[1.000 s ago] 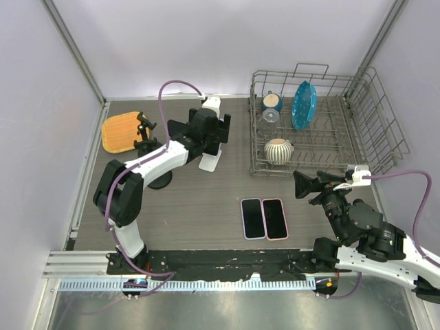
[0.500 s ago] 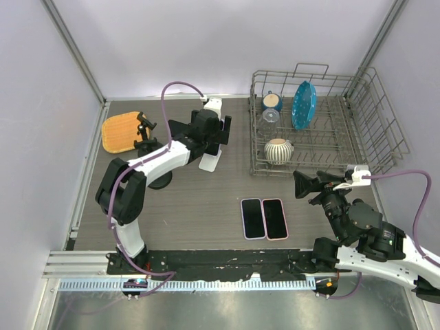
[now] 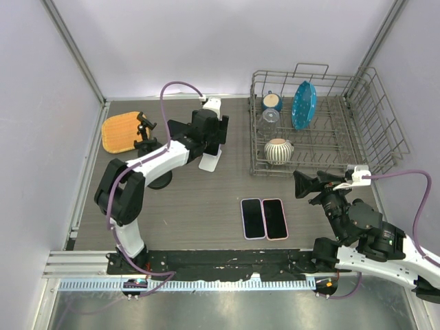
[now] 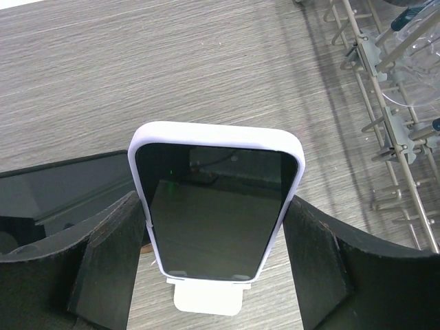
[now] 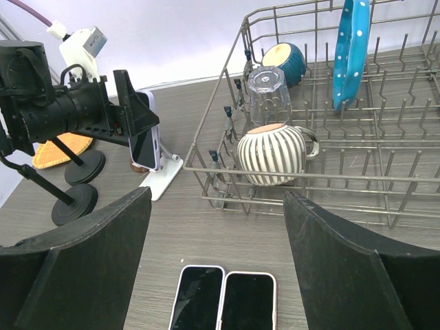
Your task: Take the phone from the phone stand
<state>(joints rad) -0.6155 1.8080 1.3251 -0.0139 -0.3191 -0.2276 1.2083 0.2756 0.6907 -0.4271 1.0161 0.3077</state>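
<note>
The bare tabletop beside the flat phones is back and below, so my left gripper will next pull the phone back, lower it and let go there.
A phone in a lilac case [image 4: 216,227] stands upright on a white phone stand [image 4: 210,299] at the back middle of the table. Its lower edge rests on the stand's lip. My left gripper [image 4: 216,201] straddles the phone, with both fingers against its side edges. In the top view the left gripper [image 3: 217,130] hides most of the phone above the stand [image 3: 210,162]. The right wrist view shows the phone [image 5: 146,148] between the left fingers. My right gripper [image 5: 216,199] is open and empty, above the table's right front [image 3: 302,184].
Two more phones [image 3: 253,218] [image 3: 275,218] lie flat side by side at the front middle. A wire dish rack [image 3: 357,159] at the back right holds a striped mug [image 3: 278,149], a glass and a blue plate [image 3: 303,104]. An orange board [image 3: 120,132] and black round-based stands [image 3: 159,181] are at the left.
My left gripper has moved down slightly and closed on the phone on the stand. The right arm has not moved.
</note>
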